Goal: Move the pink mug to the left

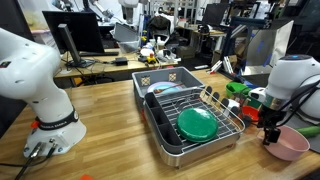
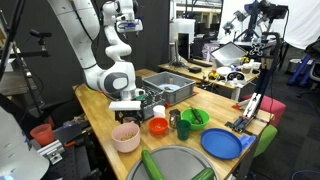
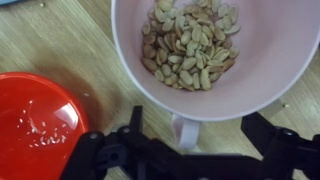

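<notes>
My gripper has the handle between its open fingers, so it needs to stay in place and close both fingers onto the sides of the pink mug's small handle (image 3: 187, 131).
The pink mug (image 3: 215, 50) is a pale pink wide cup with tan peanuts inside, standing on the wooden table. It also shows in both exterior views (image 1: 291, 144) (image 2: 126, 138). In the wrist view its small handle (image 3: 185, 130) points toward my gripper (image 3: 197, 120), whose two black fingers stand apart on either side of the handle without touching it. The gripper is open and empty, just above and beside the mug in both exterior views (image 1: 272, 131) (image 2: 129, 108).
A red cup (image 3: 35, 125) (image 2: 158, 126) stands close beside the mug. A dish rack (image 1: 232, 128) holds a green plate (image 1: 197, 123). A green bowl (image 2: 195, 118), a blue plate (image 2: 222, 144) and a grey bin (image 2: 170, 86) are also on the table.
</notes>
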